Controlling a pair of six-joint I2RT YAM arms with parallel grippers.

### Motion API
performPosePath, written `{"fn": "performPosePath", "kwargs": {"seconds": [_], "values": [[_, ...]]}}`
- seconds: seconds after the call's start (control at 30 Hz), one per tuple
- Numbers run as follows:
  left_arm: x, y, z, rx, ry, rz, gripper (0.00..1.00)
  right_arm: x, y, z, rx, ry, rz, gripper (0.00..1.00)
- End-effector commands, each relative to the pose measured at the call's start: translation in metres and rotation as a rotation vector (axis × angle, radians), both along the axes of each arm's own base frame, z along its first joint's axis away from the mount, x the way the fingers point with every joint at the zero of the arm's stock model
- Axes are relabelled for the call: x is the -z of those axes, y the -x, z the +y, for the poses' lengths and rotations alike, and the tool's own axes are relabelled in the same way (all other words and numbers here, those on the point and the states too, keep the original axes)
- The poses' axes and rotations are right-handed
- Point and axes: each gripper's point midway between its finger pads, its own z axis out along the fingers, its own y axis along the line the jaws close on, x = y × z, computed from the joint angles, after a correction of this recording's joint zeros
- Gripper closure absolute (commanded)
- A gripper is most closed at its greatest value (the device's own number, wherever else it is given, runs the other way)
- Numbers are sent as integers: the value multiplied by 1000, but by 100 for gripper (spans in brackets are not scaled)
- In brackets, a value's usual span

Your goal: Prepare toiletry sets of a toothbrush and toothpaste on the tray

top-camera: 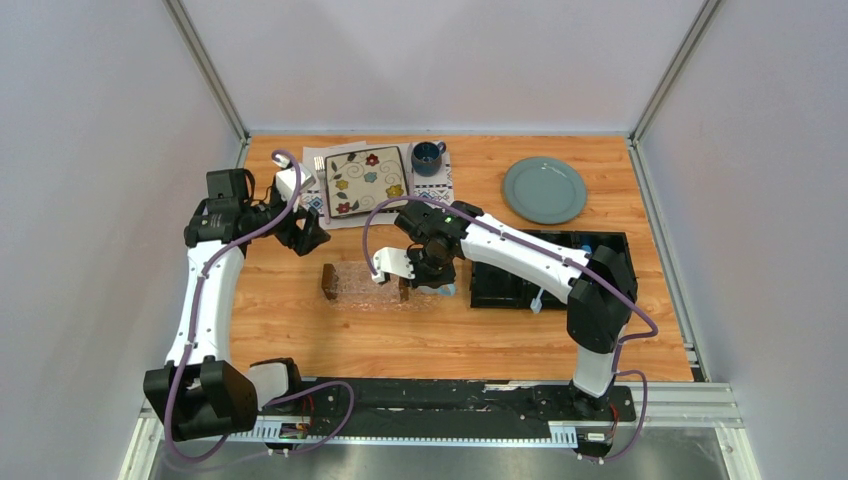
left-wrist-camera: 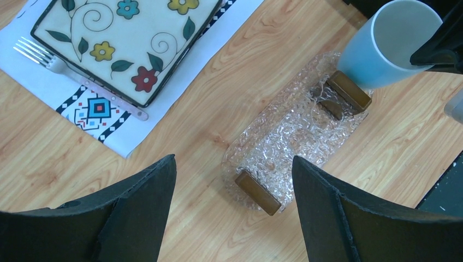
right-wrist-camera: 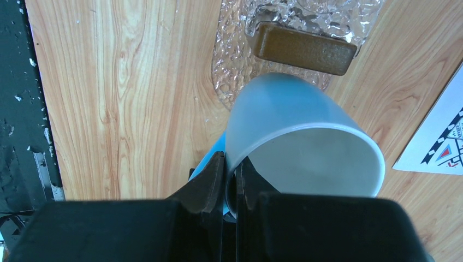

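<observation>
The light blue mug will go down slightly beside the tray's brown end piece next, and then my right gripper will let go of the mug's rim.
The clear textured tray with brown wooden end pieces lies mid-table and holds nothing; it also shows in the left wrist view and the right wrist view. My right gripper is shut on the rim of a light blue mug with a blue handle. It holds the mug tilted over the tray's right end; the mug's inside looks empty. My left gripper is open and empty, hovering above the wood left of and behind the tray. I cannot make out the toothbrush or the tubes.
A black compartment organizer lies right of the tray, partly under my right arm. A flowered square plate and fork sit on a placemat at the back. A dark blue cup and a grey-green round plate stand farther right.
</observation>
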Motion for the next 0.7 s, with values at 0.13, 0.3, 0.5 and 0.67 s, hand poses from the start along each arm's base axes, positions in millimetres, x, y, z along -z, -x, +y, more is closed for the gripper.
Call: {"fn": "performPosePath", "kwargs": {"seconds": [0.13, 0.3, 0.5, 0.67], "values": [[-10, 0, -3, 41, 20, -33, 15, -14, -6, 23, -9, -101, -33, 96], [-10, 3, -4, 48, 15, -31, 16, -8, -4, 21, -8, -91, -25, 96], [-8, 5, -4, 55, 15, -29, 16, -4, -3, 20, -7, -85, -20, 97], [-8, 5, -5, 57, 19, -25, 16, -1, -2, 19, -4, -88, -14, 97]]}}
